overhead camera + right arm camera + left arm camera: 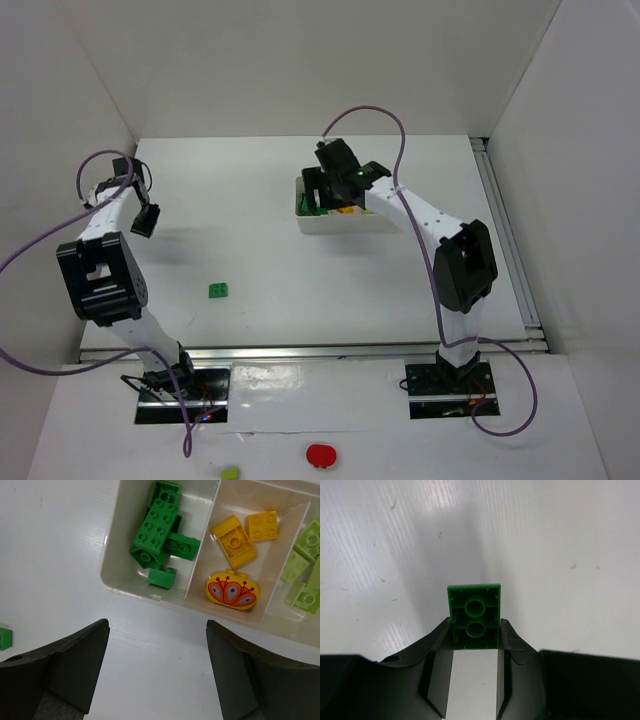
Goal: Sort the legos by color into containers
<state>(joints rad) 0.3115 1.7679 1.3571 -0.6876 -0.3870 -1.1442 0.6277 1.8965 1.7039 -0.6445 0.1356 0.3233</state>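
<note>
The tray's end section point(310, 204) already holds dark green legos, and my left gripper needs to move outward and to the right in the top view until it is over that section.
My left gripper point(475, 630) is shut on a dark green lego point(474, 611), whose hollow underside faces the camera. It hangs above the table at the far left point(146, 220); the held brick does not show from above. Another green lego point(220, 291) lies loose on the table and appears at the left edge of the right wrist view point(4, 638). My right gripper point(157, 630) stands open and holds nothing, just in front of the white tray point(150, 596). The tray's containers hold dark green legos point(159, 522) on the left, orange ones point(234, 541) in the middle and pale green ones point(302, 565) on the right.
The tray point(340, 224) sits at the back centre of the table, partly under the right arm. An orange dome piece with a painted pattern point(231, 590) lies in the middle compartment. A red round object point(321, 455) and a small yellow-green piece point(230, 473) lie in front of the arm bases.
</note>
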